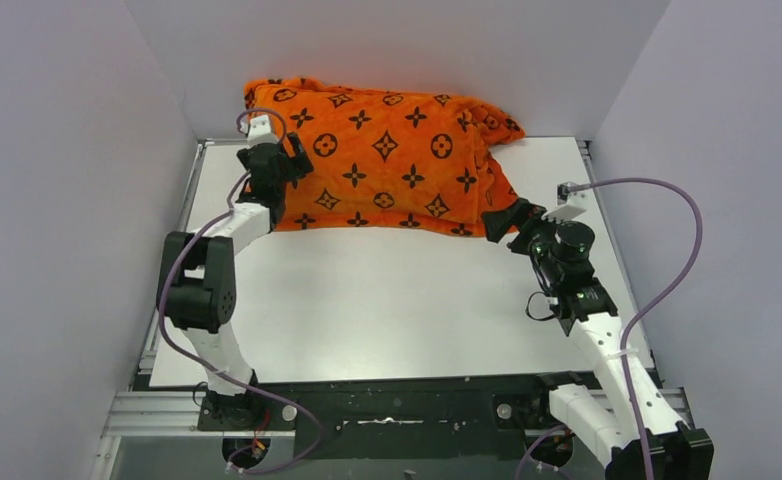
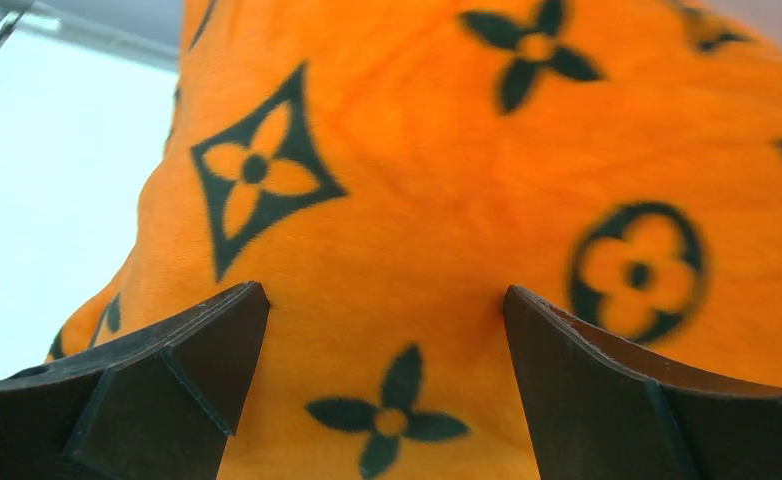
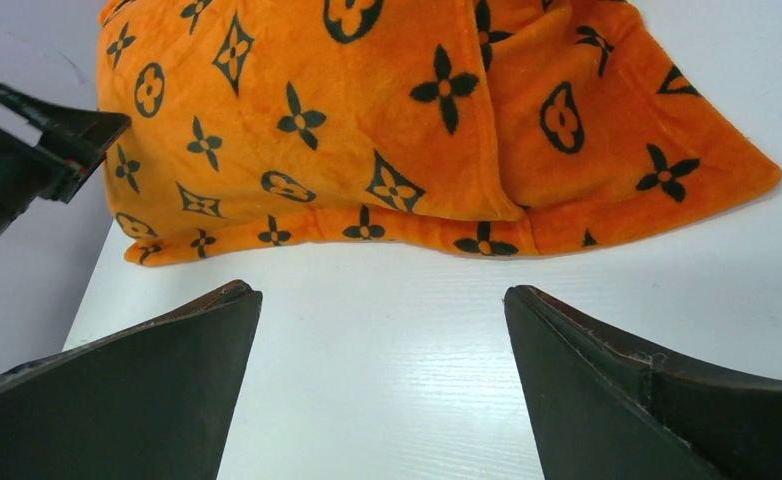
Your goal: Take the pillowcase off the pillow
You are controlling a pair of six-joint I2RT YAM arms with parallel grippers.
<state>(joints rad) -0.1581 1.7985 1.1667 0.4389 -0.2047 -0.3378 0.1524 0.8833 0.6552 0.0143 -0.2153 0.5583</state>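
My right gripper will go outward over the flap end next and close on the fabric (image 1: 490,174) (image 3: 532,65) next to its hem, because it is flatter than the stuffed case.
The orange pillowcase (image 1: 387,160) with black flower, diamond and circle motifs lies stuffed at the back of the white table (image 1: 387,300). The white pillow is hidden inside it. My left gripper (image 1: 289,172) is open at the case's left end, its jaws wide apart right over the plush fabric (image 2: 417,220), which fills the left wrist view. My right gripper (image 1: 512,220) is open and empty, high over the table just off the case's front right corner. In the right wrist view the case (image 3: 387,130) lies ahead with its flap end at the right.
Grey walls enclose the table on the left, back and right. The left arm (image 3: 27,160) shows at the far left of the right wrist view. Bare table top lies in front of the pillowcase.
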